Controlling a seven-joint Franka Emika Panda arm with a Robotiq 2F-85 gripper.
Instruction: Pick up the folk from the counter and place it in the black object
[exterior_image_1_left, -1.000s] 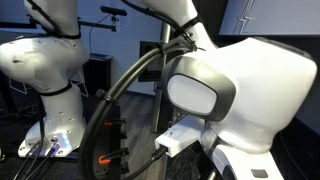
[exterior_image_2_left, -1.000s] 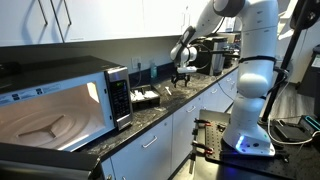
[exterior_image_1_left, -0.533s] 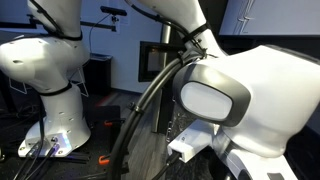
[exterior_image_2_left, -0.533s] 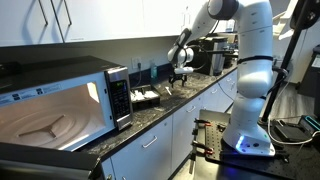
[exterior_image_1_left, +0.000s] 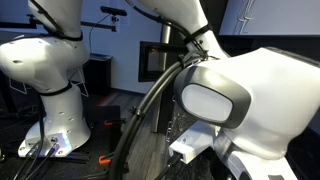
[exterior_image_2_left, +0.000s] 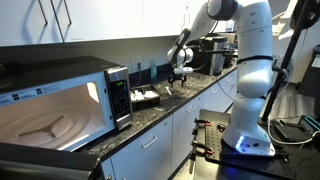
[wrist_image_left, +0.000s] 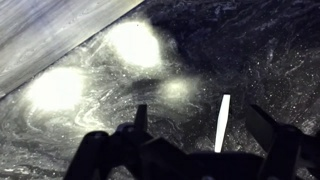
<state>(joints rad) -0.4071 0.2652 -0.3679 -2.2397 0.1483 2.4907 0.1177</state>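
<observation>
My gripper lowers its open fingers and shifts slightly right around the white fork (wrist_image_left: 222, 123) next, since the fork lies below and slightly to its right in the wrist view.
In the wrist view a white fork (wrist_image_left: 222, 123) lies on the dark speckled counter (wrist_image_left: 230, 50), handle pointing toward the camera. My gripper (wrist_image_left: 203, 125) is open just above it. The fork lies between the two dark fingers, closer to the right one. In an exterior view the gripper (exterior_image_2_left: 180, 80) hangs low over the counter, right of the low black tray (exterior_image_2_left: 149, 101). The tray sits beside the microwave with pale items in it. The fork is visible there on the counter, just below and left of the gripper's fingers.
A large microwave (exterior_image_2_left: 60, 100) with its lit cavity stands at the near end of the counter. Dark appliances (exterior_image_2_left: 215, 55) stand at the far end. My own white arm (exterior_image_1_left: 230, 100) fills an exterior view and blocks the counter. A pale wall strip (wrist_image_left: 50, 35) borders the counter.
The arm shifted slightly toward the tray and dropped a little over the counter a second ago. It has kept moving slowly for the last half second. The gripper stays open.
</observation>
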